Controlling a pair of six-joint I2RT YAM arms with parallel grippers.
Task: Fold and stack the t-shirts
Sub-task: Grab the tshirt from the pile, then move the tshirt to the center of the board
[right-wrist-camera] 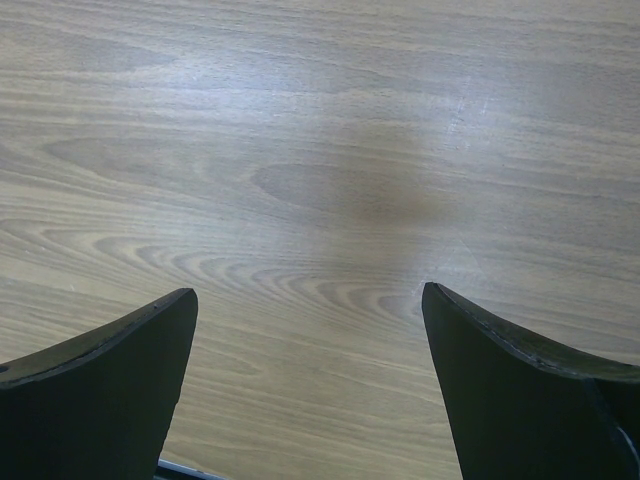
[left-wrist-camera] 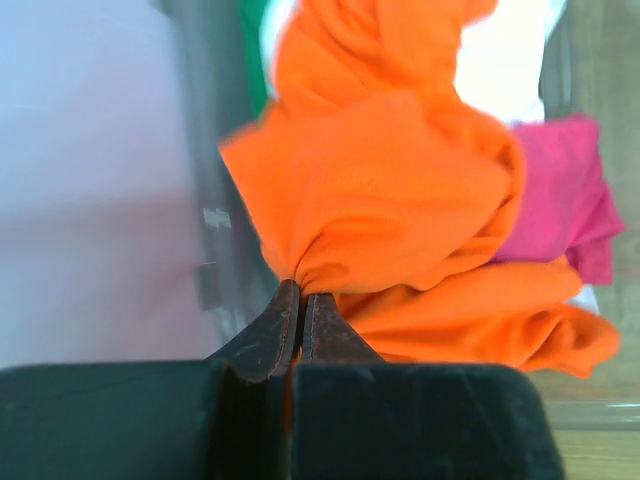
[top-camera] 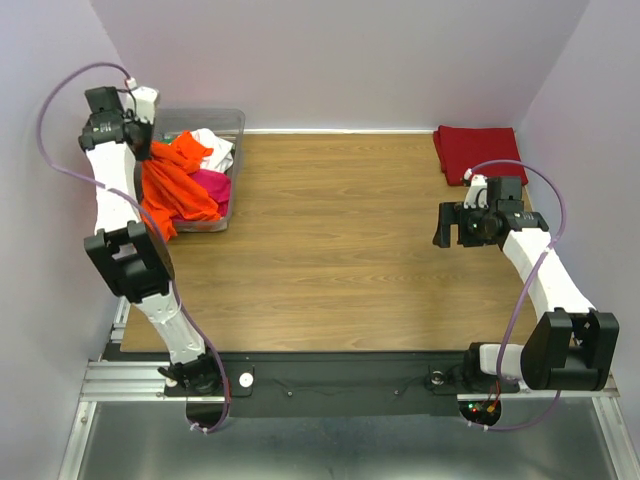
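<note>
That part of the wood is clear. I will lift my left gripper high off the bin [top-camera: 232, 122], then swing it toward the dark red shirt and let go over the bare wood [right-wrist-camera: 320, 180].
My left gripper [top-camera: 143, 143] is shut on the bright orange t-shirt [top-camera: 175, 185] and holds it lifted above the clear plastic bin [top-camera: 232, 122] at the back left. In the left wrist view the fingertips [left-wrist-camera: 301, 292] pinch a gathered fold of the orange shirt [left-wrist-camera: 390, 190]. A magenta shirt [top-camera: 212, 186] and a white shirt [top-camera: 217, 146] lie in the bin; a strip of green cloth [left-wrist-camera: 255, 40] shows behind. A dark red shirt [top-camera: 480, 152] lies folded at the back right corner. My right gripper [top-camera: 441, 224] is open and empty above the bare wood [right-wrist-camera: 320, 180].
The wooden table top [top-camera: 340, 240] runs between the bin and the red shirt. Lilac walls close in at the back and both sides. A black rail with the arm bases lies along the near edge [top-camera: 340, 385].
</note>
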